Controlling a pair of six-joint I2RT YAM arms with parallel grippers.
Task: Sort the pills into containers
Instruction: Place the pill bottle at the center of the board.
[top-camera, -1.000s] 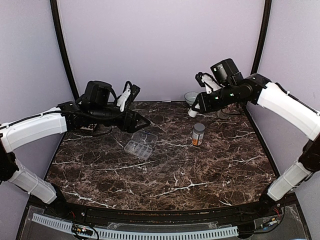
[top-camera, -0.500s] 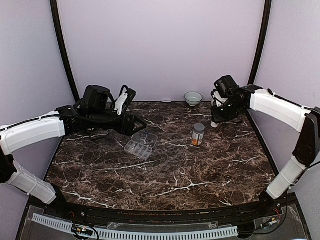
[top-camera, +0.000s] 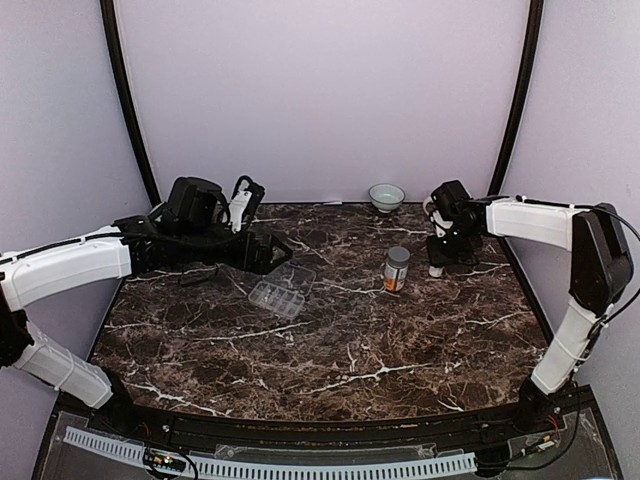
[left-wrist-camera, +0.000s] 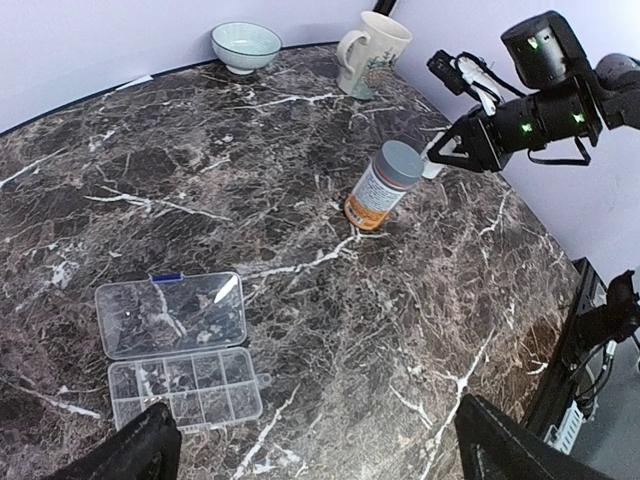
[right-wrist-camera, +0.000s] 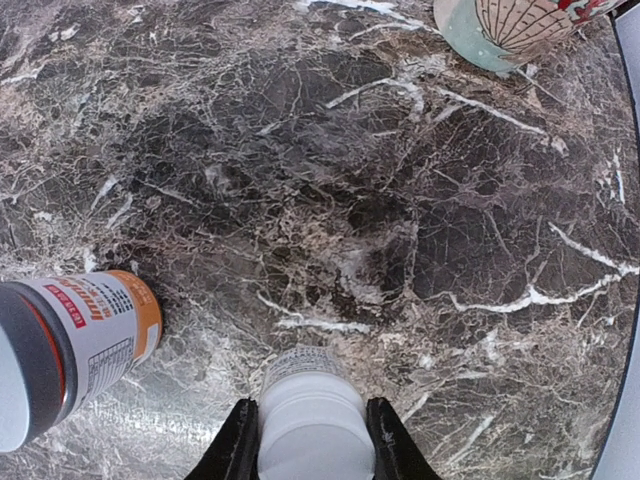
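The robot's right gripper will bring the small white bottle down next, and then stand it on the empty marble (top-camera: 430, 277) (right-wrist-camera: 278, 352) beside the orange-labelled pill bottle.
The clear organizer box (top-camera: 280, 290) lies open on the marble table, lid folded back; the left wrist view shows its compartments (left-wrist-camera: 185, 385) empty. My left gripper (top-camera: 278, 250) is open and empty, hovering just behind the box; its fingertips (left-wrist-camera: 150, 450) frame the bottom of the left wrist view. My right gripper (right-wrist-camera: 312, 445) is shut on a small white bottle (right-wrist-camera: 312, 425), held upright at or just above the table (top-camera: 437, 266). An orange-labelled pill bottle (top-camera: 397, 268) with a grey cap stands left of it (right-wrist-camera: 75, 340). No loose pills show.
A pale bowl (top-camera: 386, 196) sits at the back edge of the table. A patterned mug (left-wrist-camera: 372, 60) stands behind the right gripper, also in the right wrist view (right-wrist-camera: 520, 25). The table's right edge (top-camera: 520, 290) is close to the right arm.
My right arm has swung right and down, carrying the white bottle from high above the table to table level beside the orange bottle. The left arm has barely shifted.
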